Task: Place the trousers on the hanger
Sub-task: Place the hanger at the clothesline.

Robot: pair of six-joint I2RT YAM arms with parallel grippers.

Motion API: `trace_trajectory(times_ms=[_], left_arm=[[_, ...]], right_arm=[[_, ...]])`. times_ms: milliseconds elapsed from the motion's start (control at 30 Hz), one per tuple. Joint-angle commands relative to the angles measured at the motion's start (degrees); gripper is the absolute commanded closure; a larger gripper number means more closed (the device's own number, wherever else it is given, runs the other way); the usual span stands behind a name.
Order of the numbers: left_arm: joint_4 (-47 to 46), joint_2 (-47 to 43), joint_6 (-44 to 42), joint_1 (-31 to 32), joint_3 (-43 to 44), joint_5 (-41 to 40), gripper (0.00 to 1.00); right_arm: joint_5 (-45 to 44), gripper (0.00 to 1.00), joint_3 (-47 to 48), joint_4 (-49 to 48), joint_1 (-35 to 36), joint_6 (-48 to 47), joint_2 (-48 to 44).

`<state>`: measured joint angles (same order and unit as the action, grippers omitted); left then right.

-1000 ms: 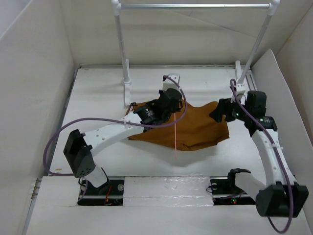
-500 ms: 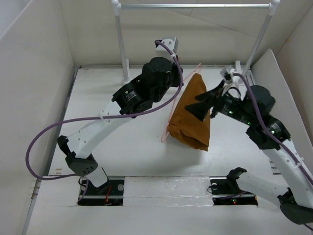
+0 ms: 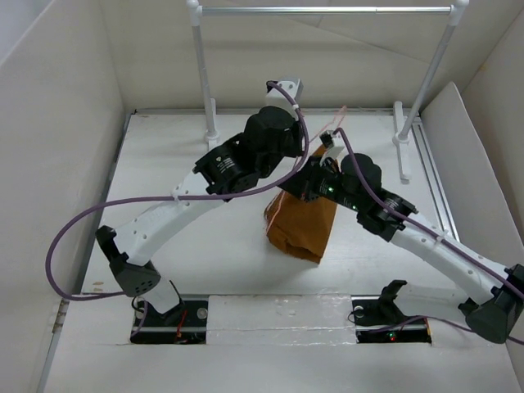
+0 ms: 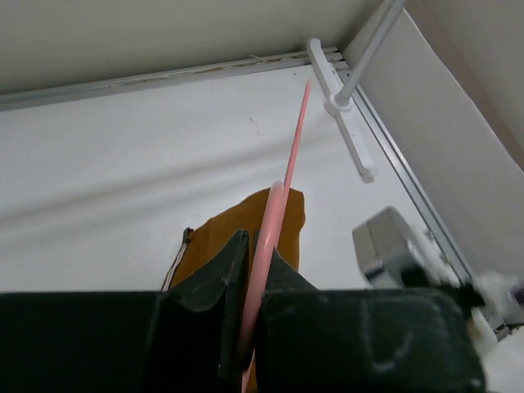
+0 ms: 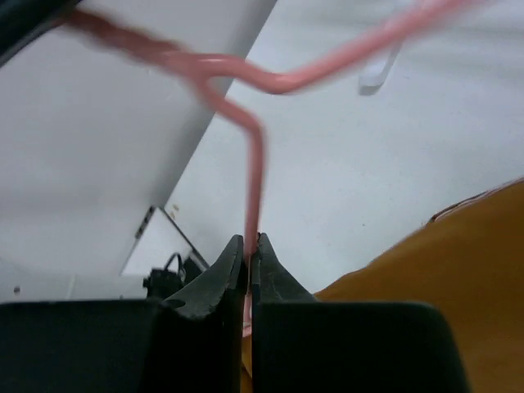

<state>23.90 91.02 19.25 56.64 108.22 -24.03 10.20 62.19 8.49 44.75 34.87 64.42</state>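
The right gripper rises outward and to the right in the top view to the silver bar (image 3: pixel 431 11) next and releases, since the trousers (image 3: pixel 299 231) already hang over the hanger.
The rust-brown trousers (image 3: pixel 299 231) hang folded over the pale-pink hanger (image 3: pixel 340 113), lifted over the middle of the table. My left gripper (image 3: pixel 293 164) is shut on the hanger's wire; in the left wrist view the pink hanger (image 4: pixel 282 192) runs out between its jaws (image 4: pixel 258 246), with the trousers (image 4: pixel 209 254) below. My right gripper (image 3: pixel 309 184) sits right beside it. In the right wrist view it (image 5: pixel 250 239) is shut on another stretch of the hanger (image 5: pixel 255 164), whose bent wire curves overhead. The trousers (image 5: pixel 463 270) fill the lower right.
A silver rail (image 3: pixel 327 10) on white posts (image 3: pixel 203 74) spans the back of the table, with the right post's foot (image 3: pixel 401 143) near my right arm. White walls enclose the table on the left, back and right.
My left arm raised the hanger, so the trousers went from lying spread on the table to hanging folded. My right gripper swung left and shut on the hanger wire.
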Motion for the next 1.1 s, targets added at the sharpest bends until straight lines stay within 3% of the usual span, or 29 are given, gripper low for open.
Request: trace_trajectory(times_ms=[0,133,167,233,267,400,500,600,700,867,1067], left_arm=[[-7.8,-6.0,0.4,0.5,-0.2,0.0,1.0],[-9.4,-7.4,0.9,-1.3,-1.6,0.7,1.0],[-9.1,-7.4,1.1,-2.8,-1.1,1.8,0.93],[-8.6,-7.2,0.6,-3.4,1.4,2.8,0.61],[-8.5,-7.3,0.0,-4.0,2.7,2.7,0.35],[-7.3,-6.6,-3.2,-4.0,10.3,1.3,0.09],[-5.8,-7.1,-4.6,-4.0,13.9,1.0,0.05],[-5.4,-10.3,-4.0,-4.0,10.4,-0.4,0.04],[-5.9,-15.5,-1.9,-4.0,1.1,-1.3,0.03],[-6.8,-25.4,3.9,-4.0,-18.8,0.4,0.04],[-5.9,-32.4,9.4,-4.0,-33.6,2.2,0.05]], right_arm=[[-5.2,1.0,-2.5,-12.5,1.6,2.3,-3.2],[-7.0,1.0,-4.1,-16.5,1.6,3.7,-6.2],[-6.4,1.0,-3.1,-15.5,0.9,3.2,-6.8],[-3.3,1.0,2.0,-9.8,-3.2,1.3,-6.9],[-2.3,1.0,3.7,-8.8,-4.7,0.6,-6.7],[7.8,1.0,11.3,-2.4,-14.8,-3.5,-3.4],[15.3,1.0,16.5,-0.5,-23.3,-4.4,0.8],[25.0,1.0,21.9,-3.1,-31.4,-3.7,7.3],[31.2,1.0,28.5,-5.8,-37.4,-0.2,14.8],[36.9,1.0,36.0,-23.3,-41.6,12.8,26.3],[37.2,1.0,54.1,-24.2,-45.4,18.6,40.0]])
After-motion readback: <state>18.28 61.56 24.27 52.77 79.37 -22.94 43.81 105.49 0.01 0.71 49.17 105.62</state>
